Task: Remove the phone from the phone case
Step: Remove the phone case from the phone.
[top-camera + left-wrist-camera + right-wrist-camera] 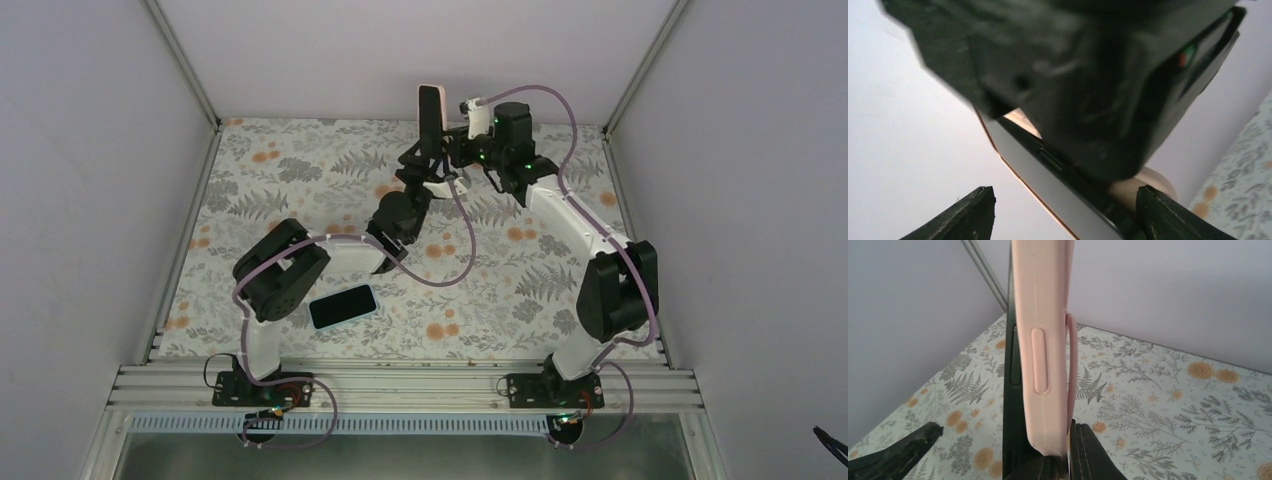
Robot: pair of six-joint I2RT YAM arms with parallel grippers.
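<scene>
The pink case [430, 112] goes down and back in my right gripper next. It is let go onto the open mat below and back of it, clear of the second phone.
A pink phone case [430, 112] with a dark phone in it is held upright in the air near the back wall. In the right wrist view the case [1043, 315] stands on end. The black phone [1013, 405] shows proud of it along the left side. My right gripper [1064, 442] is shut on the case's bottom end, by the pink rim of its camera hole [1071, 365]. My left gripper [1065, 215] is open, its fingers astride the phone's edge [1048, 180], one finger well apart from it. In the top view the left gripper [424, 160] sits just below the case and the right gripper [452, 135] beside it.
A second dark phone [343, 306] with a pale rim lies flat on the floral mat [500, 300] near the left arm's elbow. White walls and metal frame posts [185, 65] close in the back and sides.
</scene>
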